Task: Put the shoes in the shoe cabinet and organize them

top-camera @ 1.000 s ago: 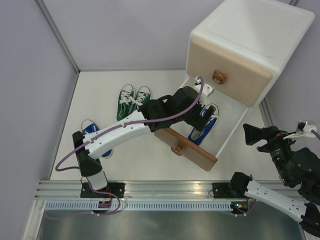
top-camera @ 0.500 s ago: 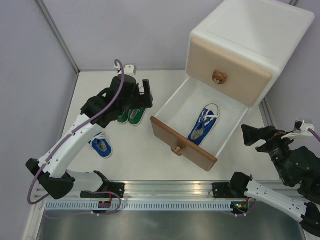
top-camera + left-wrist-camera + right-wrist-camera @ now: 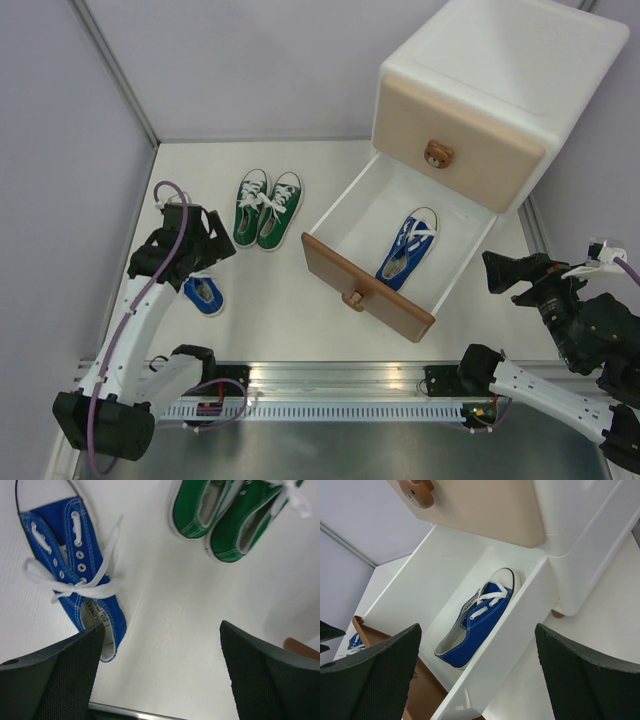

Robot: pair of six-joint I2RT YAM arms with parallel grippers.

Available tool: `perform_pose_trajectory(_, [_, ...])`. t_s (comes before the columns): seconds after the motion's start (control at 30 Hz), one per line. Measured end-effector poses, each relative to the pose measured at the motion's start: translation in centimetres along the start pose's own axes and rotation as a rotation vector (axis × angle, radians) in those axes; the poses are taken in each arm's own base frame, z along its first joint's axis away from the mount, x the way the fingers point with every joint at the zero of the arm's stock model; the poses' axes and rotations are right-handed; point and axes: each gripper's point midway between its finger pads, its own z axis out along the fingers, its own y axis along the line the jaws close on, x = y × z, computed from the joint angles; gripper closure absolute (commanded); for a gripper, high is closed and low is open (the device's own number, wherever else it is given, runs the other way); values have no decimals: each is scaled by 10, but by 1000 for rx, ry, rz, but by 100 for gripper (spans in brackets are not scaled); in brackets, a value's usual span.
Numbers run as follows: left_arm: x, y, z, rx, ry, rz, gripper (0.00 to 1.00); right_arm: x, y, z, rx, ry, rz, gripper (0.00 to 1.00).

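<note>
The blue shoe on the floor is below, to the left in the wrist view, so my left gripper should move down next, astride the rim of that shoe's opening facing the green pair point(image 3: 268, 208).
The white shoe cabinet point(image 3: 520, 60) stands at the back right with its brown lower drawer point(image 3: 365, 290) pulled open. One blue shoe point(image 3: 405, 250) lies inside the drawer, also in the right wrist view point(image 3: 477, 622). The other blue shoe point(image 3: 203, 294) lies on the floor at the left, also in the left wrist view point(image 3: 75, 575). The green pair point(image 3: 268, 208) sits side by side behind it, also in the left wrist view point(image 3: 225, 515). My left gripper point(image 3: 205, 250) is open and empty, just above the floor's blue shoe. My right gripper point(image 3: 500, 270) is open and empty, right of the drawer.
The beige upper drawer point(image 3: 450, 130) is shut, with a bear-shaped knob point(image 3: 437, 154). Grey walls enclose the white floor point(image 3: 270, 320) at left and back. A metal rail point(image 3: 330, 385) runs along the near edge by the arm bases.
My left arm has moved away from the blue shoe in the drawer, swung left past the green pair, and now hangs over the blue shoe on the floor. The right arm has not moved.
</note>
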Motion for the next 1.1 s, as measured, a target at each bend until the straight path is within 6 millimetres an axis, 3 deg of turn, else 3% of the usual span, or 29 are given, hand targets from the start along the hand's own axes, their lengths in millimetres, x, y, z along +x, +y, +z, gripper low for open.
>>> perform_pose_trajectory(0.2, [28, 41, 15, -77, 49, -93, 5, 1, 1, 0, -8, 7, -2, 2])
perform_pose_trajectory(0.43, [47, 67, 28, -117, 49, -169, 11, 4, 4, 0, -24, 20, -3, 2])
perform_pose_trajectory(0.67, [51, 64, 40, -95, 61, -193, 29, 12, 4, 2, -22, 35, -18, 2])
perform_pose_trajectory(0.87, [58, 63, 49, -96, 69, -233, 32, 14, 5, 3, -24, 40, -21, 2])
perform_pose_trajectory(1.1, [84, 72, 63, -138, 121, -285, 41, 22, 5, 5, -21, 57, -38, 2])
